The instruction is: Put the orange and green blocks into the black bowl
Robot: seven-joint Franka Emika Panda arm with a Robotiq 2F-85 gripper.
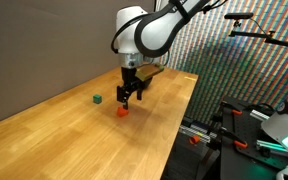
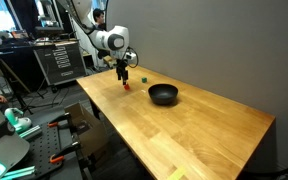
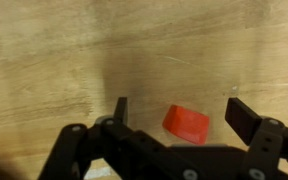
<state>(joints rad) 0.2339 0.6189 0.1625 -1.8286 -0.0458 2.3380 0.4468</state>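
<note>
My gripper should go outward and down with its spread fingers around the sides of the orange block (image 1: 122, 111) (image 3: 187, 123) and then close, because the block is lower than my gripper and still a little farther outward.
The orange block (image 3: 187, 123) lies on the wooden table lower than my open gripper's (image 3: 180, 112) two fingers and a little farther outward, touching neither. In both exterior views the gripper (image 1: 130, 97) (image 2: 124, 74) hangs near the orange block (image 1: 122, 111) (image 2: 127, 86), higher than it. The green block (image 1: 98, 99) (image 2: 144, 79) sits on the table a short way from it. The black bowl (image 2: 163, 95) stands on the table beyond the blocks; in one exterior view it is hidden behind the arm.
The wooden table (image 1: 74, 140) (image 2: 184, 135) runs along a grey wall. Equipment racks and stands (image 2: 54, 60) (image 1: 254, 130) crowd the floor past the table's edge.
</note>
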